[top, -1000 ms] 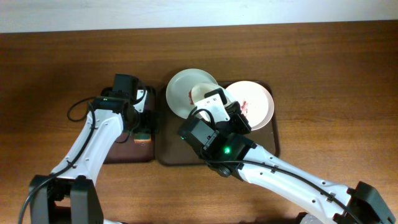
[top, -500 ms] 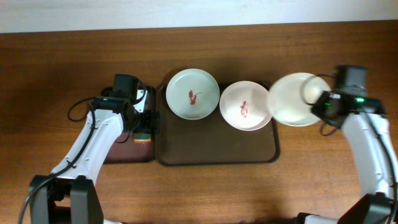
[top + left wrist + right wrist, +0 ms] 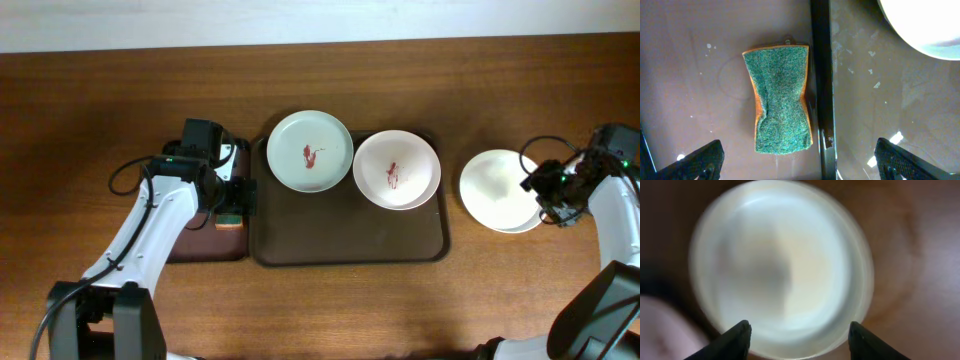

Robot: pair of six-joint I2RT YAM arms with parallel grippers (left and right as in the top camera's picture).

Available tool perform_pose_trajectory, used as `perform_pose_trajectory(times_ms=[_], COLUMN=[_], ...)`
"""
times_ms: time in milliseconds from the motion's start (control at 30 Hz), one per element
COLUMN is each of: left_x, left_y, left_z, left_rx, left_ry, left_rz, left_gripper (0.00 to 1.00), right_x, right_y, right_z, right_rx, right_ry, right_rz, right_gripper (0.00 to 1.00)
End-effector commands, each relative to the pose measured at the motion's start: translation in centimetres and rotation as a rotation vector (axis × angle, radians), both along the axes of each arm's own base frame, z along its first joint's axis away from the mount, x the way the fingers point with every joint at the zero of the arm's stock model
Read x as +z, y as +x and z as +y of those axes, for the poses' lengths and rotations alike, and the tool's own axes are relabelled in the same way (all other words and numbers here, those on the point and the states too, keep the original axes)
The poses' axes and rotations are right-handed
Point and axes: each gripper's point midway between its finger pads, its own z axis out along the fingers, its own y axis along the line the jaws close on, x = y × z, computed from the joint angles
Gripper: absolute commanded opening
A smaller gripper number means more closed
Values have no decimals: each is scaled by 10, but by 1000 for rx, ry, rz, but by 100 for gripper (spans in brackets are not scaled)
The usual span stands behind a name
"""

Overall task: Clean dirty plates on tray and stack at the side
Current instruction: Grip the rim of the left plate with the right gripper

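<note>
My right gripper swings from the clean plate (image 3: 498, 190) over the tray next and down onto the greenish plate's rim by its white neighbour. Red smears the greenish plate's centre.
Two dirty plates lie on the dark brown tray (image 3: 350, 250): a greenish plate (image 3: 310, 150) at its back left and a white plate (image 3: 396, 170) beside it, each with a red smear in the centre. A third, clean white plate (image 3: 498, 190) rests on the bare wood to the right of the tray. My right gripper (image 3: 540, 188) hovers at that plate's right edge; in the right wrist view the blurred plate (image 3: 782, 265) lies below my right gripper (image 3: 802, 340), which is open. My left gripper (image 3: 800, 165) stands open above a green sponge (image 3: 782, 100).
The sponge (image 3: 232, 218) lies on a smaller dark tray (image 3: 200, 245) left of the big one. A black rim (image 3: 820, 75) divides the two trays. The edge of the greenish plate (image 3: 925, 25) shows at the top right of the left wrist view.
My right arm has carried the clean plate rightward off the tray edge, set it on the wood and opened its jaws. The left arm has not moved.
</note>
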Motion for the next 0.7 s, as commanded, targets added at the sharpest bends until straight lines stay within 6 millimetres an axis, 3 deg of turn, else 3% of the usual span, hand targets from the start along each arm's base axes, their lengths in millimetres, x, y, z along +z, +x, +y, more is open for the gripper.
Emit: perform_pose_trajectory(times_ms=[0,167,200,233,333,400,600,667], left_x=[8,8,8,8,8,8,8,8], left_y=[5,5,5,5,5,5,5,5], left_z=[-1,-1,-1,-1,-1,-1,-1,-1], left_rx=[4,4,4,4,4,4,4,4], left_ry=[-12,-11,-11,-12,-12,-12,-12,-12], left_rz=[-27,-27,-27,-27,-27,-27,-27,-27], left_gripper=[95,95,95,95,95,96,96,96], right_x=[24,33,36,35,34,30,-26,-45], right_y=[30,42,44,45,45,44,41,41], right_z=[68,188,230,245,288,316,366,370], right_rx=[310,676,784,797,802,824,724,660], right_ry=[177,202,189,169,171,187,224,233], right_rz=[-178,-225,-255,-250,-255,-262,-142,-94], right_gripper=[63,63,63,62,61,54,43,41])
